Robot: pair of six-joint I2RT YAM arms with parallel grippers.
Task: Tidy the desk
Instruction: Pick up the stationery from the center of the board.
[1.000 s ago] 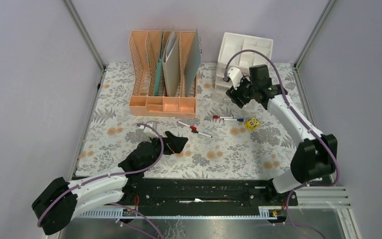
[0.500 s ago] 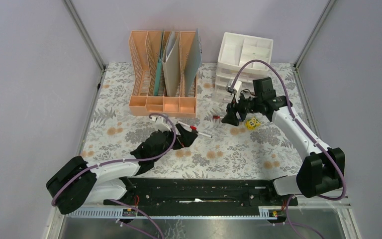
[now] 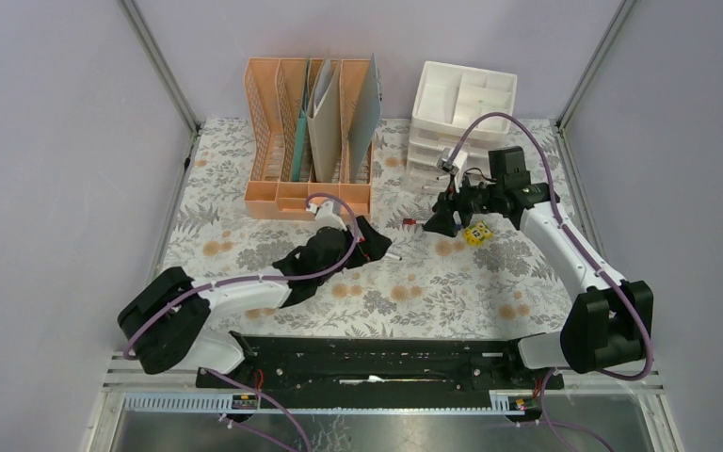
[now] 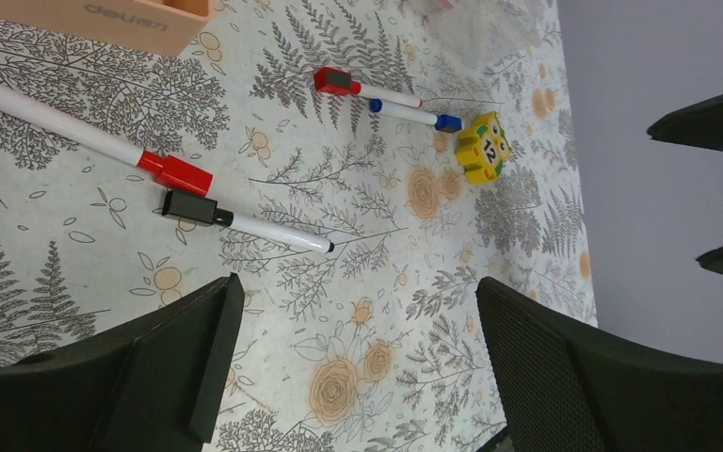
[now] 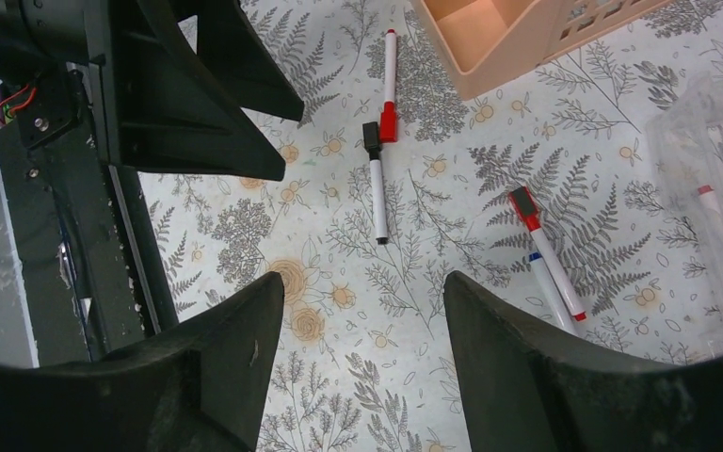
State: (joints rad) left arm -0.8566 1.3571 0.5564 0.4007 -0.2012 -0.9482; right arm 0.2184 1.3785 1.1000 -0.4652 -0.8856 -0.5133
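Next, my left gripper moves outward and down and turns onto the marker's body (image 4: 245, 225) beside the black cap, because the marker lies at an angle to its open fingers.
The desk (image 3: 452, 282) is covered in pale cloth with ferns and orange flowers. Several markers lie on it mid-table: a red-capped one (image 4: 179, 174), a black-capped one (image 4: 245, 224), another red-capped one (image 4: 367, 88) and a blue-tipped one (image 4: 412, 115). A yellow block marked 12 (image 4: 483, 146) lies beside them and also shows in the top view (image 3: 476, 234). My left gripper (image 3: 372, 247) is open and empty, well above the cloth just short of the black-capped marker. My right gripper (image 3: 436, 224) is open and empty above the red and blue markers (image 5: 548, 247).
The peach file rack (image 3: 309, 198) with folders stands at the back centre. The white drawer unit (image 3: 466, 94) stands at the back right; a clear drawer (image 5: 715, 188) with markers in it shows in the right wrist view. The two grippers are close together mid-table.
My left arm has reached forward and right to the markers by the rack. My right arm has moved from the drawer unit to well above the desk near the yellow block.
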